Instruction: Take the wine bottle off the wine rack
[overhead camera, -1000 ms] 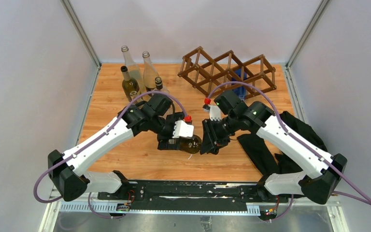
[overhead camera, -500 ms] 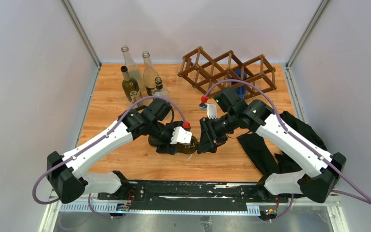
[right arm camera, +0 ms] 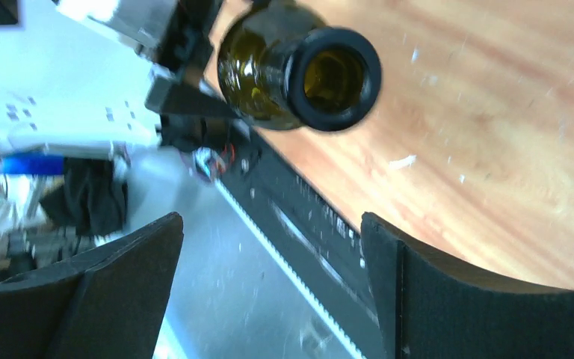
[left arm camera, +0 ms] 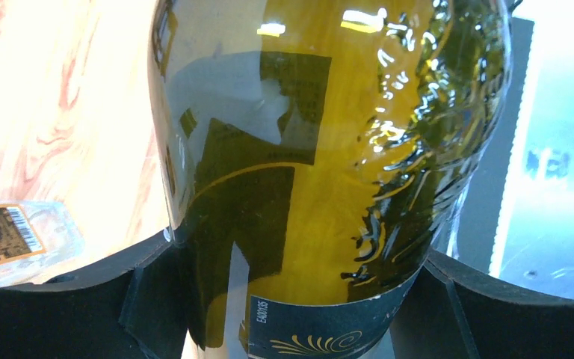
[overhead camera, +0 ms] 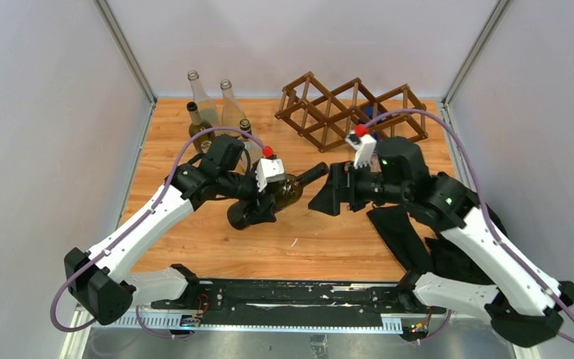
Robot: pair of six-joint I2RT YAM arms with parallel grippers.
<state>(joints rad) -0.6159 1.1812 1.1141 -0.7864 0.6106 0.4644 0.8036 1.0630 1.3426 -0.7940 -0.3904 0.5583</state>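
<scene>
My right gripper shifts to the left in the top view and well outward around the bottle's neck (overhead camera: 313,174) (right arm camera: 269,71) next, since it's on that side of the fingers.
The wine bottle (overhead camera: 293,187), dark olive glass with a dark label, lies tilted above the table with its neck pointing right. My left gripper (overhead camera: 263,202) is shut on its body; in the left wrist view the bottle (left arm camera: 329,149) fills the space between both black fingers (left arm camera: 67,307). My right gripper (overhead camera: 329,191) stands open just right of the bottle's mouth and touches nothing. In the right wrist view the open mouth (right arm camera: 334,78) sits above the gap of that gripper (right arm camera: 269,292). The wine rack (overhead camera: 351,112), a dark brown lattice, stands at the back right.
Several bottles (overhead camera: 217,120) stand upright at the back left. Something blue (overhead camera: 371,116) shows inside the rack. A black cloth (overhead camera: 418,232) lies at the right under the right arm. The black rail (overhead camera: 291,295) runs along the near edge.
My right gripper has opened, let go of the bottle's neck and drawn back to the right. The left gripper has closed on the bottle's body and carried it up and back.
</scene>
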